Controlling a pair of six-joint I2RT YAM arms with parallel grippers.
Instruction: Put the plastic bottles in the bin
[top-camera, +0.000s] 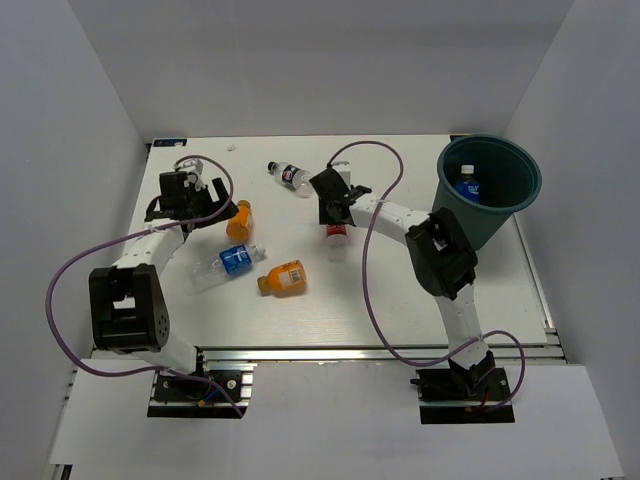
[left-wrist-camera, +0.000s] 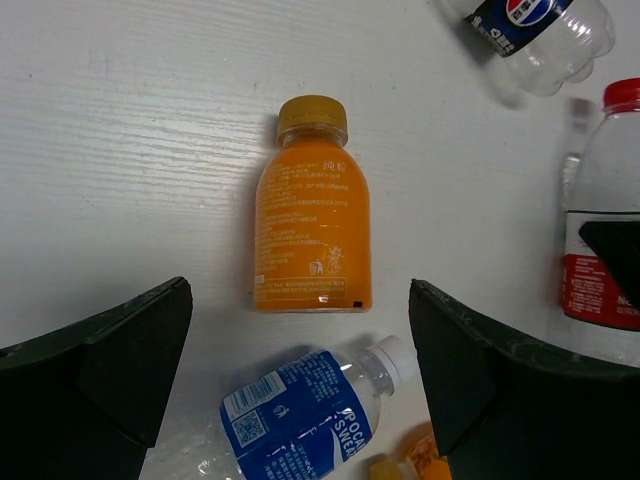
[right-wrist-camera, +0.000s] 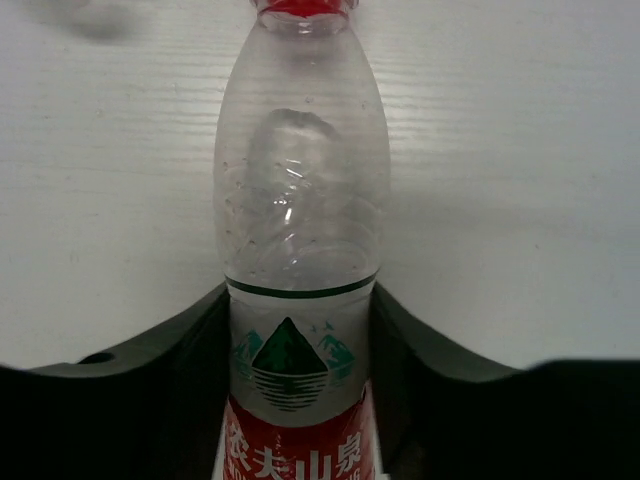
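Note:
The left gripper moves down and toward the right in the top view onto the stubby orange bottle's body (top-camera: 239, 223) (left-wrist-camera: 313, 228) next. It lies below the fingers on that side.
My right gripper (top-camera: 337, 216) is shut on the clear bottle with the red label and cap (top-camera: 337, 236), which it holds just above the table; in the right wrist view the fingers (right-wrist-camera: 400, 350) press both sides of its label (right-wrist-camera: 295, 330). My left gripper (top-camera: 212, 208) is open, just left of a stubby orange bottle (top-camera: 238, 220), which lies beyond its open jaws in the left wrist view (left-wrist-camera: 312, 215). A blue-labelled clear bottle (top-camera: 228, 262) and a second orange bottle (top-camera: 282, 278) lie nearer me. A small dark-labelled bottle (top-camera: 290, 176) lies at the back. The teal bin (top-camera: 520, 195) holds a blue-labelled bottle (top-camera: 467, 186).
The bin stands at the table's back right corner, close to the right wall. White walls enclose the table on three sides. Purple cables loop over both arms. The left wrist view also shows the blue-labelled bottle (left-wrist-camera: 300, 415) and the red-labelled bottle (left-wrist-camera: 600, 290).

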